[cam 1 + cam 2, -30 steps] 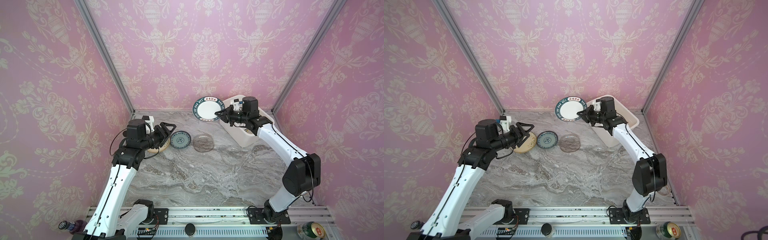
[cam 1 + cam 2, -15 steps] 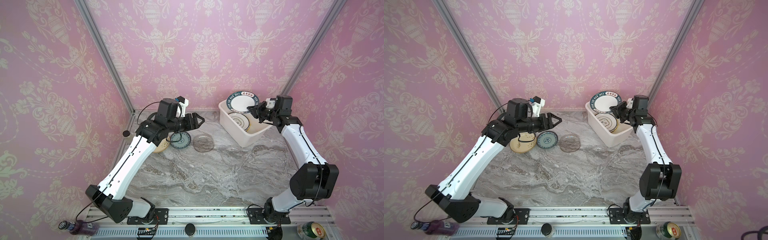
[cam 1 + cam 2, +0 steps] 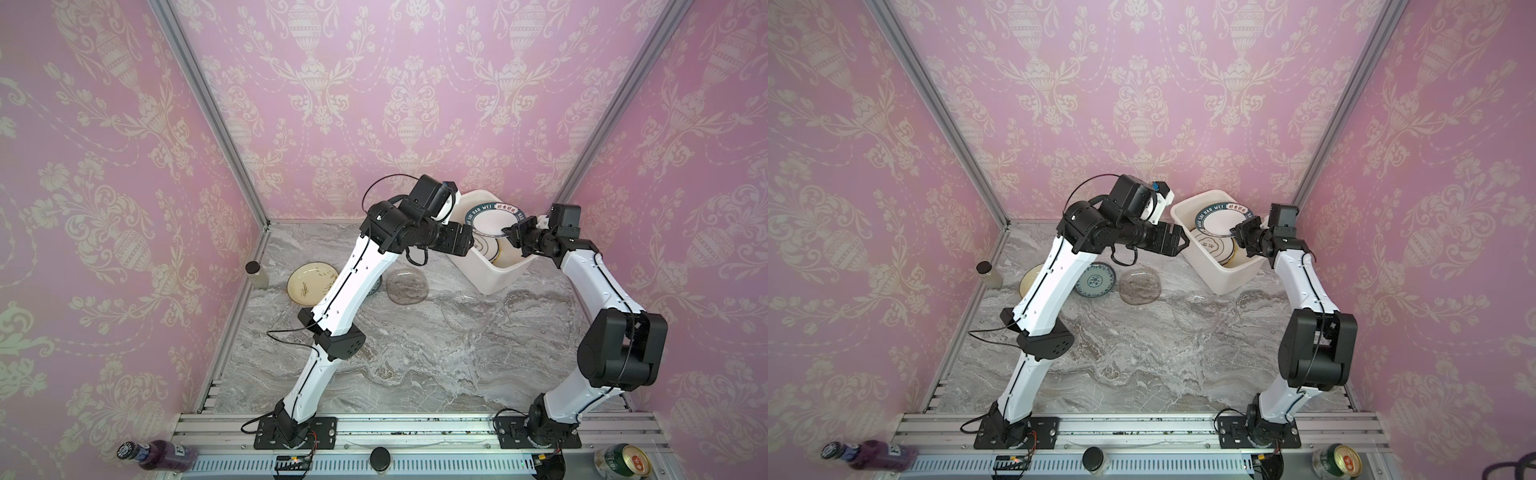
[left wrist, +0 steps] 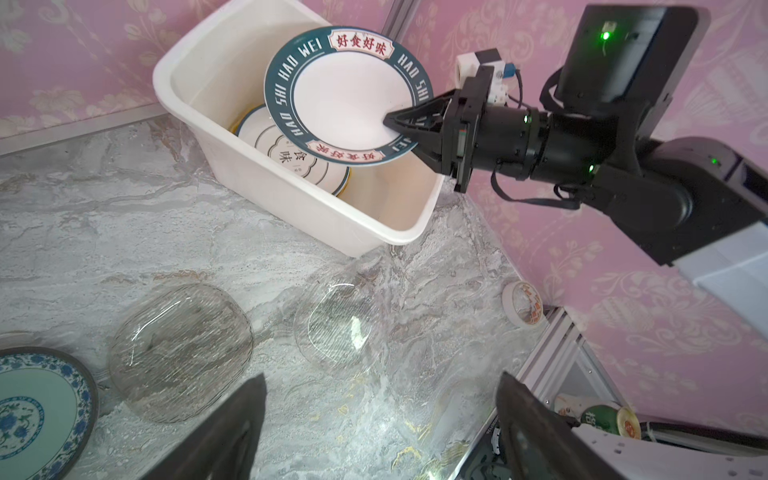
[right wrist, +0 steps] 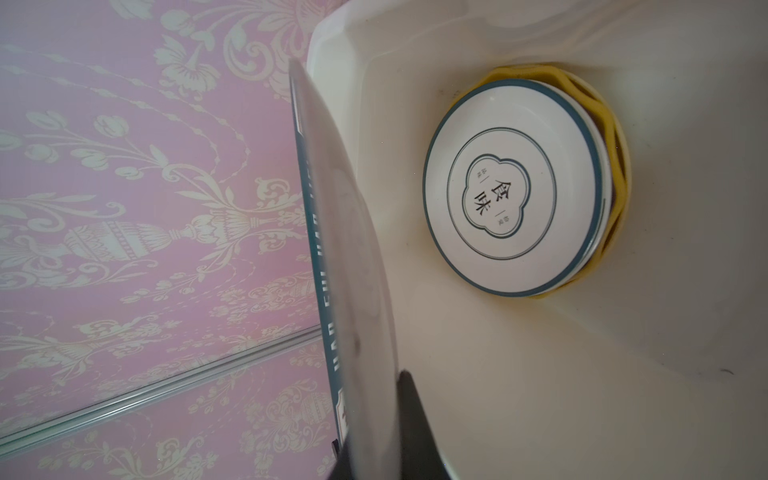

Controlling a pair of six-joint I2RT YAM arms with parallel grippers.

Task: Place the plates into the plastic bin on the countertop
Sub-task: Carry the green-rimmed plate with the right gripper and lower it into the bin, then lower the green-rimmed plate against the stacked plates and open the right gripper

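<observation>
The right gripper lowers the lettered plate into the bin (image 3: 494, 278) onto the teal-ringed plate next and releases the held edge, as the lettered plate still hangs above the stack.
My right gripper (image 3: 505, 230) (image 4: 388, 120) (image 5: 374, 415) is shut on the edge of a white plate with a dark lettered rim (image 3: 492, 220) (image 3: 1221, 218) (image 4: 345, 91), held tilted above the white plastic bin (image 3: 494, 278) (image 3: 1225, 274). Inside the bin a white teal-ringed plate (image 5: 511, 187) lies on a yellow scalloped one (image 5: 615, 166). My left gripper (image 3: 1183, 243) (image 4: 382, 376) hangs open and empty beside the bin's left wall. On the countertop (image 3: 415, 365) lie a cream plate (image 3: 309, 282), a teal floral plate (image 3: 1096, 280), a smoky glass plate (image 3: 407, 286) and a clear glass plate (image 4: 336, 328).
A small jar (image 3: 255, 274) stands by the left wall. A tape roll (image 4: 523, 303) lies at the right wall. On the front aluminium rail (image 3: 415, 424) rest a purple bottle (image 3: 158, 455) and a can (image 3: 621, 459). Pink walls close three sides.
My right gripper carried the lettered plate from left of the bin to above it. My left arm swung from the left side over to the bin, its jaws staying wide open.
</observation>
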